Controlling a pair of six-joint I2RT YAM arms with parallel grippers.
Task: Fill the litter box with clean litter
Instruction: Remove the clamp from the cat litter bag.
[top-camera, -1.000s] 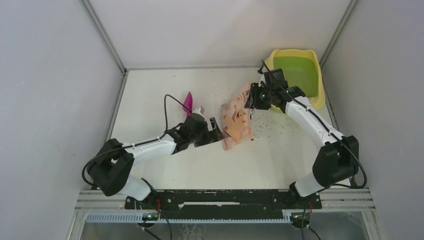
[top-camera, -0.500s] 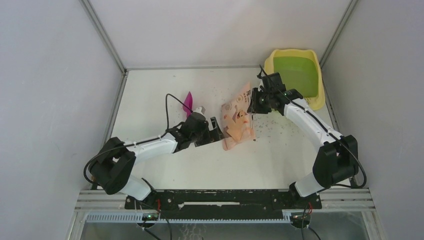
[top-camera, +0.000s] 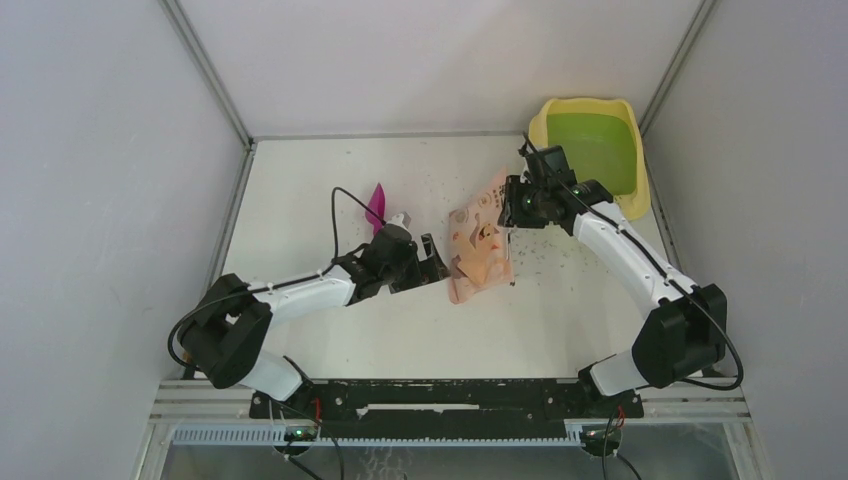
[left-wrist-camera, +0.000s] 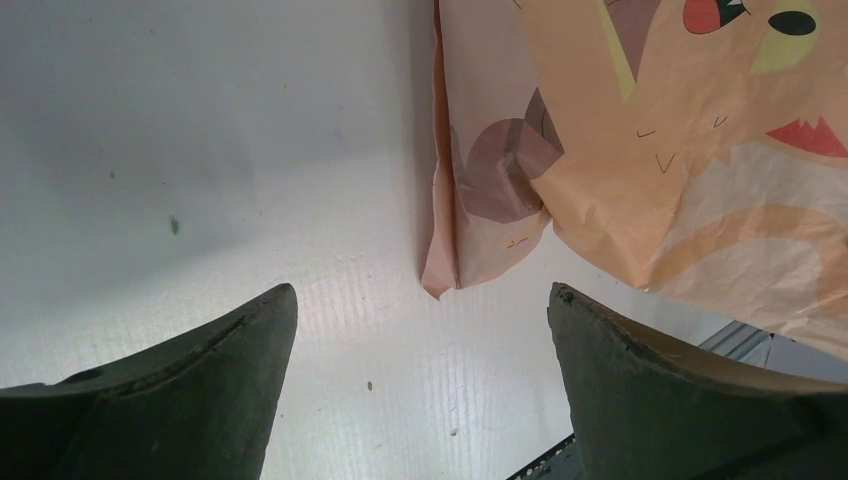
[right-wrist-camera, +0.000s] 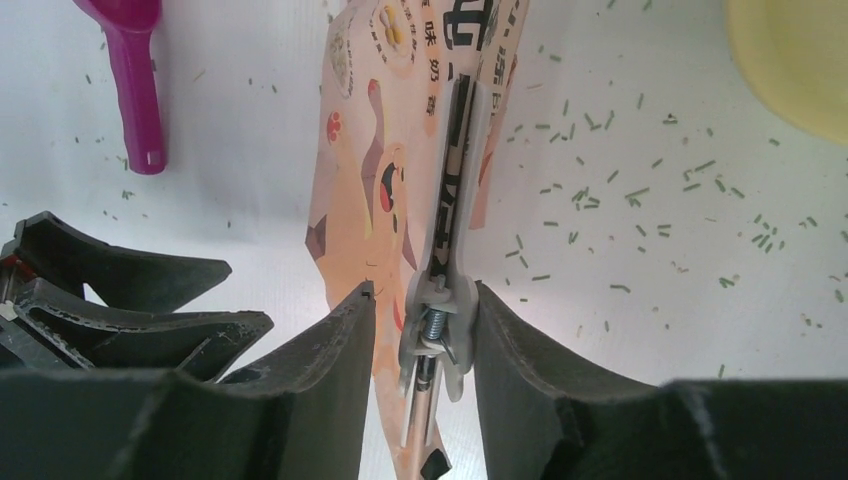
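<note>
My right gripper needs to pull the clip (right-wrist-camera: 445, 250) off the pinched edge, then lower and release it on the tabletop beside the bag, below and back of the gripper.
The litter box (top-camera: 634, 195), pale yellow rim and green basin, stands at the far right corner; its rim also shows in the right wrist view (right-wrist-camera: 790, 60). Litter granules (right-wrist-camera: 600, 190) lie scattered on the table beside the peach-pink printed bag (top-camera: 478, 245). My right gripper (top-camera: 512, 205) is shut on the white spring clip (right-wrist-camera: 445, 250) along the bag's top edge and holds the bag tilted up. My left gripper (left-wrist-camera: 420, 300) is open and empty, low over the table. The bag's lower corner (left-wrist-camera: 440, 280) lies just ahead of its fingertips, apart from them.
A magenta scoop (top-camera: 376, 205) lies on the table left of the bag and behind my left gripper; it also shows in the right wrist view (right-wrist-camera: 135, 70). Grey walls close in the table on three sides.
My right gripper has shifted slightly right with the bag's top, and the bag has slid a little that way. The left arm has hardly moved.
</note>
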